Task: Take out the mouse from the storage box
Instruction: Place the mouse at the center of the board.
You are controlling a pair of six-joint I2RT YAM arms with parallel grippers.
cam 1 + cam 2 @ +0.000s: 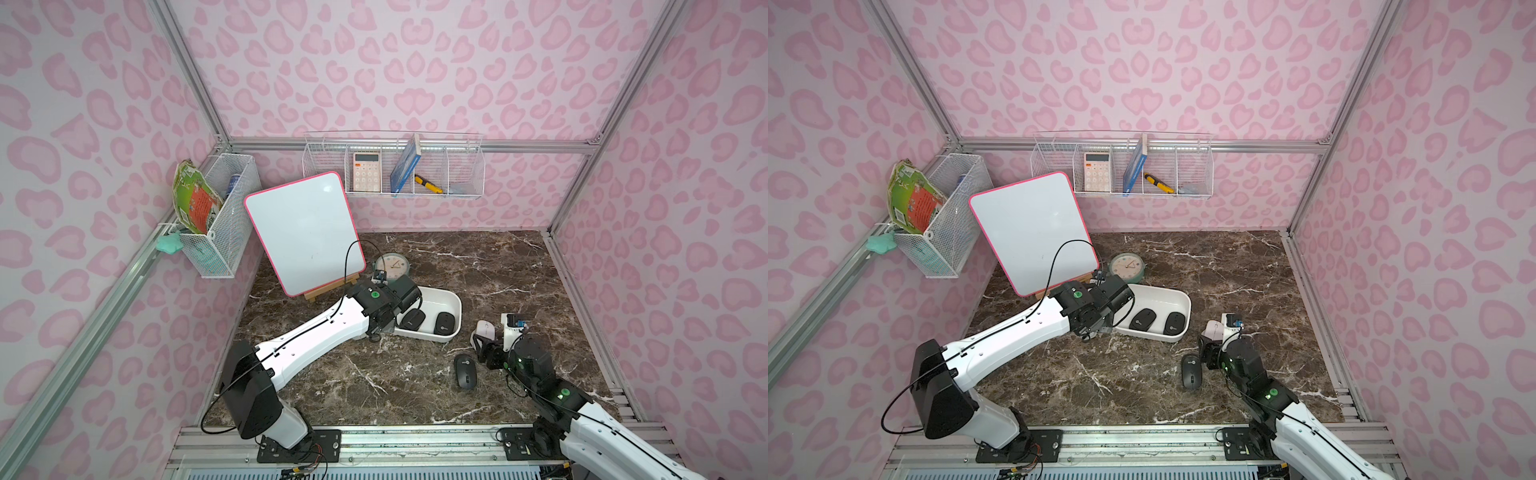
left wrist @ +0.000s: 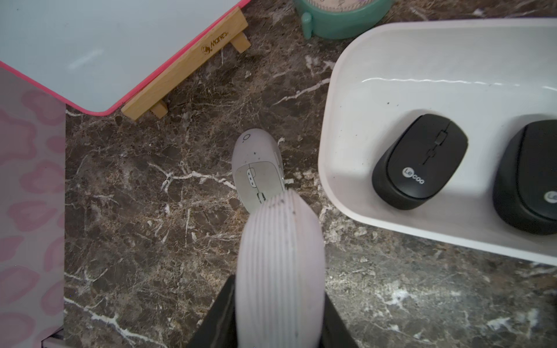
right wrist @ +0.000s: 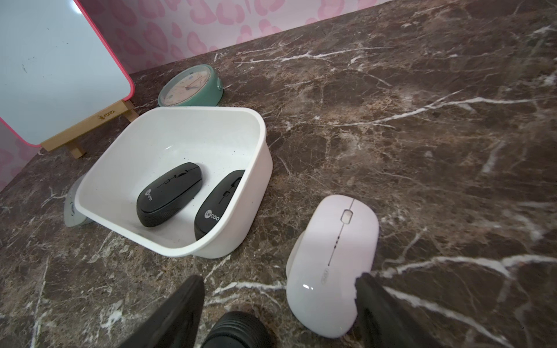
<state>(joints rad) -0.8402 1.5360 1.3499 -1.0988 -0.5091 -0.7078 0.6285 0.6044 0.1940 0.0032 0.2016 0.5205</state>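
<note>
Bare marble clear of the box lies below and back from my left gripper. Next I should move that gripper back and down to release the pale ribbed mouse (image 2: 280, 241).
The white storage box (image 1: 455, 299) (image 3: 256, 211) holds two black mice (image 2: 422, 159) (image 2: 530, 177), lying side by side. My left gripper (image 2: 278, 286) hangs beside the box's left end, shut on a pale ribbed mouse (image 2: 280, 241) held above the table. Under it a grey mouse (image 2: 256, 162) lies on the marble. My right gripper (image 3: 278, 278) stands open to the box's right. A pinkish-white mouse (image 3: 331, 259) rests on the table there, with one finger (image 3: 373, 301) over its edge. Another black mouse (image 1: 464, 371) lies on the table nearer the front.
A pink-edged whiteboard (image 1: 303, 232) on a wooden easel stands behind the left arm. A green clock (image 1: 390, 266) lies just behind the box. White wire baskets (image 1: 395, 166) (image 1: 220, 216) hang on the back and left walls.
</note>
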